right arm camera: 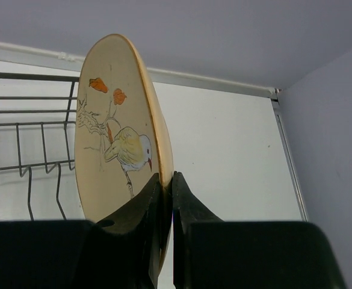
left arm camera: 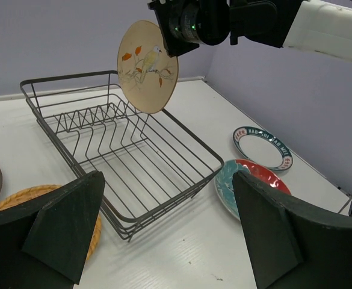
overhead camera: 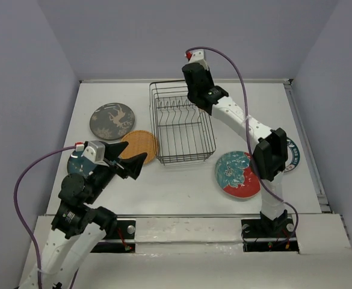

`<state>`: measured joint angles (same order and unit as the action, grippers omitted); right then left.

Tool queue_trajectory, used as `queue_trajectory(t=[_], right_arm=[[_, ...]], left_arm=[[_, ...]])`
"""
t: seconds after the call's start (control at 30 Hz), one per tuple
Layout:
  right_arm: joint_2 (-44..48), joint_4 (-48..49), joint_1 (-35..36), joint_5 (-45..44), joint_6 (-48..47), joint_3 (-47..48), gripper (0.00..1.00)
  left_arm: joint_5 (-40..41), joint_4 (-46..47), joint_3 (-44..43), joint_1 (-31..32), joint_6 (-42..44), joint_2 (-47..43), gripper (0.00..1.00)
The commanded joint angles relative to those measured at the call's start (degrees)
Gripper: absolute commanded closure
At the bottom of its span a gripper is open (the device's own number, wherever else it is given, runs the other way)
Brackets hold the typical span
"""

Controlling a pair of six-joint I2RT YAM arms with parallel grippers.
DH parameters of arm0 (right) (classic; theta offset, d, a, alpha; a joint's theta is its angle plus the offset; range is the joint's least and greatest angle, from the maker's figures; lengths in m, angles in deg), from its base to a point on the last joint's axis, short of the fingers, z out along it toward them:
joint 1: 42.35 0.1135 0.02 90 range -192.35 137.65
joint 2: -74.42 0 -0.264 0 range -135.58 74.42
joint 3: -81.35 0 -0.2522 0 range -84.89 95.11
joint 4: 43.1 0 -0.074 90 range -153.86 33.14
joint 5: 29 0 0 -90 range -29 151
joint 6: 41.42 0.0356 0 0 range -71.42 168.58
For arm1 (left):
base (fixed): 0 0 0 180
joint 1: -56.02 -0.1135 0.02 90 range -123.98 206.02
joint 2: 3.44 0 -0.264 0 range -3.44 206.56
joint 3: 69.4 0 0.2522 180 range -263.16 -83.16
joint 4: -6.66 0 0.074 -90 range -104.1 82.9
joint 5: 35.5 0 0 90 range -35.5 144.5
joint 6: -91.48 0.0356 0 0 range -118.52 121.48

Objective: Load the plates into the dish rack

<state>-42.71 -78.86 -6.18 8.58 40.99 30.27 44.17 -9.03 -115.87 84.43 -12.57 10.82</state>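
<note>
My right gripper is holding the tan plate and will next carry it down and to the left in the top view, into the rack's far-end wire slots [overhead camera: 178,104] [right arm camera: 38,164] below it.
My right gripper [right arm camera: 165,176] is shut on the rim of the tan plate [right arm camera: 112,150], which has a bird painted on it. It holds the plate upright above the far end of the black wire dish rack [overhead camera: 182,109], as the left wrist view shows [left arm camera: 147,66]. The rack holds no plates. My left gripper [overhead camera: 136,164] is open and empty near the rack's near left corner. The grey plate [overhead camera: 112,120], orange plate [overhead camera: 141,146] and dark teal plate [overhead camera: 76,164] lie left of the rack. The red-and-teal plate [overhead camera: 237,173] and white teal-rimmed plate [overhead camera: 293,155] lie to its right.
The dark teal plate is partly hidden under my left arm. My right arm [overhead camera: 248,126] reaches over the table right of the rack and covers part of the white plate. Grey walls close in the table at the back and both sides.
</note>
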Motion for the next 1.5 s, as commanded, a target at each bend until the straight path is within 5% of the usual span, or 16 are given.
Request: queue_trajectory(t=[0.0,0.7,0.8,0.87,0.9,0.93,1.03,1.3,1.47], right_arm=[[-0.65,8.02,2.69,-5.40,-2.16,2.27,0.93],[-3.73,8.46,6.03,-3.91,0.56,-5.29,0.92],[-4.08,8.46,6.64,-4.70,1.53,-6.52,0.86],[-3.99,8.46,6.64,-5.32,2.58,-6.70,0.73],[-3.64,8.38,6.64,-5.58,2.93,-6.61,0.58],[-3.64,8.38,6.64,-5.50,3.11,-6.43,0.58],[-1.28,8.38,6.64,-5.06,3.38,-6.08,0.34],[13.56,1.79,6.12,2.66,11.62,-10.55,0.21],[30.17,0.20,-0.46,13.20,28.92,-32.93,0.19]], left_arm=[[0.31,0.70,-1.83,0.16,0.77,-0.20,0.01],[0.40,0.09,-1.83,0.07,0.42,1.65,0.01],[0.48,0.26,-1.83,0.07,0.51,2.00,0.01],[0.40,0.26,-1.92,0.07,0.42,2.61,0.01],[0.31,0.26,-1.92,-0.10,0.51,2.79,0.01],[0.22,0.26,-1.83,-0.10,0.51,2.88,0.01],[0.40,0.35,-1.83,-0.28,0.42,2.88,0.01],[0.40,0.26,-1.83,-0.54,0.42,3.49,0.01],[-0.40,0.26,-1.83,-0.63,0.33,2.97,0.01]])
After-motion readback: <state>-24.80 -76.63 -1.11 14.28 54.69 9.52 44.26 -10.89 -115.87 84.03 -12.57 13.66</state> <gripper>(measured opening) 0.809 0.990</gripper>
